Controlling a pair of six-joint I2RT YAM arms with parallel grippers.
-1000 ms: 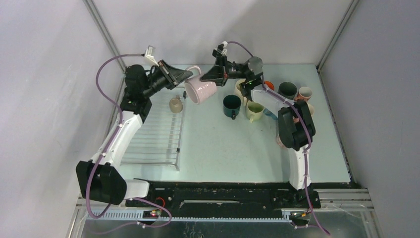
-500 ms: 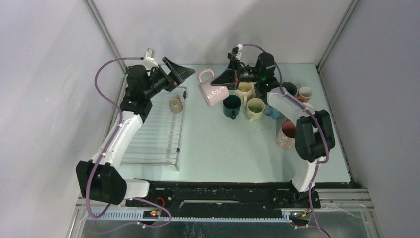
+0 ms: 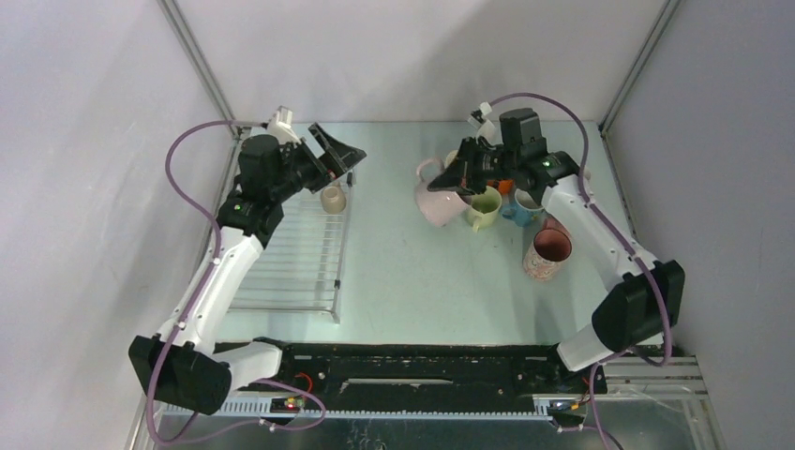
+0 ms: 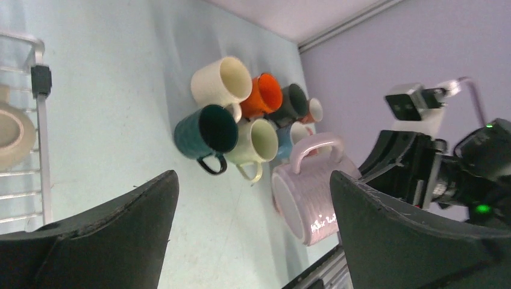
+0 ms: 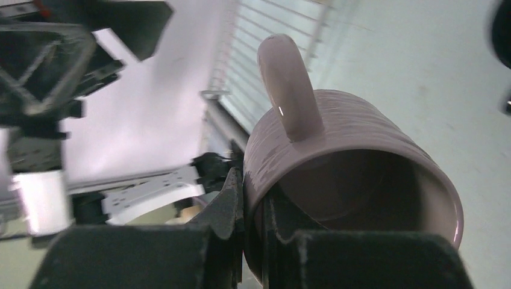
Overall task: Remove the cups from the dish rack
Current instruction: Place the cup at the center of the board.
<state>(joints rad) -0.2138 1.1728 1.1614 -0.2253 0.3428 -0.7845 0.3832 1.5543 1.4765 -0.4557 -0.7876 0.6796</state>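
My right gripper moves back and down to the tabletop (image 3: 502, 275) beside the speckled pink cup next, tilting the pink mug (image 3: 437, 199) upright. It releases the mug there, since that spot is bare.
My right gripper (image 3: 457, 178) is shut on the rim of a pink ribbed mug (image 3: 437, 199), holding it tilted above the table beside the grouped cups (image 3: 485, 206). Up close, one finger sits inside that mug (image 5: 337, 156) and one outside, with its handle pointing up. My left gripper (image 3: 337, 155) stands wide open and empty over the far corner of the dish rack (image 3: 291, 253). A beige cup (image 3: 332, 198) sits in the rack just below it. The left wrist view shows the pink mug (image 4: 307, 201) between its spread fingers (image 4: 120, 223), far off.
Standing on the table are a dark green cup (image 4: 205, 129), a cream cup (image 4: 223, 81), an orange cup (image 4: 265, 96) and a pale yellow cup (image 4: 259, 141). A speckled pink cup (image 3: 548, 253) stands nearer the right arm. Grey walls enclose the table.
The left gripper opened and let go of the pink mug. The right gripper, shut on its rim, carried it right toward the grouped cups. The left arm drew back slightly over the rack.
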